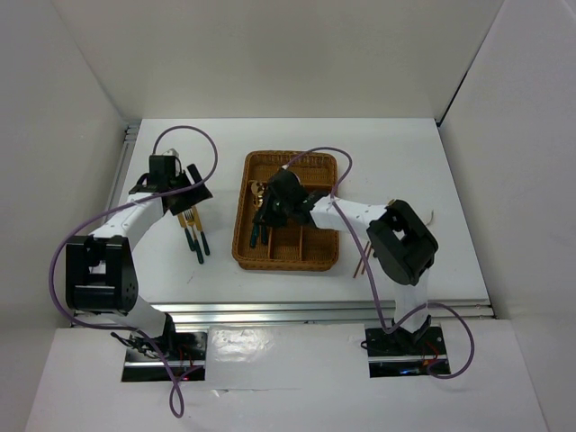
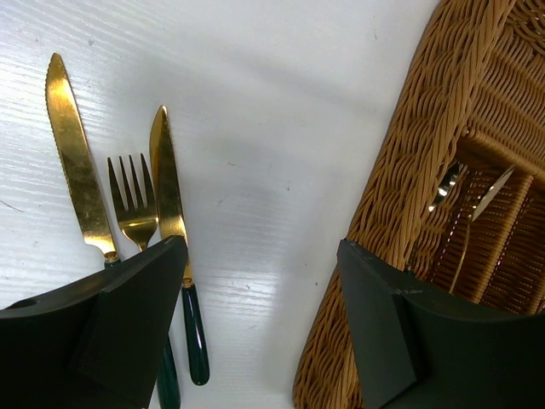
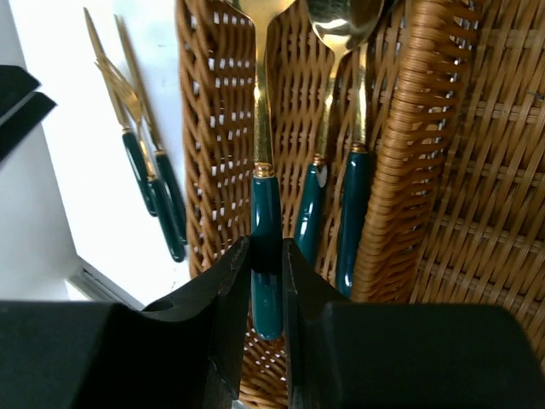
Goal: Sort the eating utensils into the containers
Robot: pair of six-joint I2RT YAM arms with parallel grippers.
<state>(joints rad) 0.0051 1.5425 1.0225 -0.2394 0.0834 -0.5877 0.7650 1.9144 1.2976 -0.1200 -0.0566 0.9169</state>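
The knife lies unsorted on the tabletop, so I will bring my open left gripper back and down onto the handle of the knife farthest from the tray.
The brown wicker tray lies mid-table. My right gripper is over its left long slot, shut on the dark teal handle of a gold-headed utensil whose head runs out of view. Two spoons lie in that slot beside it. My left gripper is open and empty over the table left of the tray. Two knives and a fork lie under its left finger; its right finger is over the tray wall. Reddish-brown chopsticks lie right of the tray.
White walls close in the table on the left, back and right. A metal rail runs along the near edge. Purple cables loop over both arms. The right arm's elbow stands just right of the tray.
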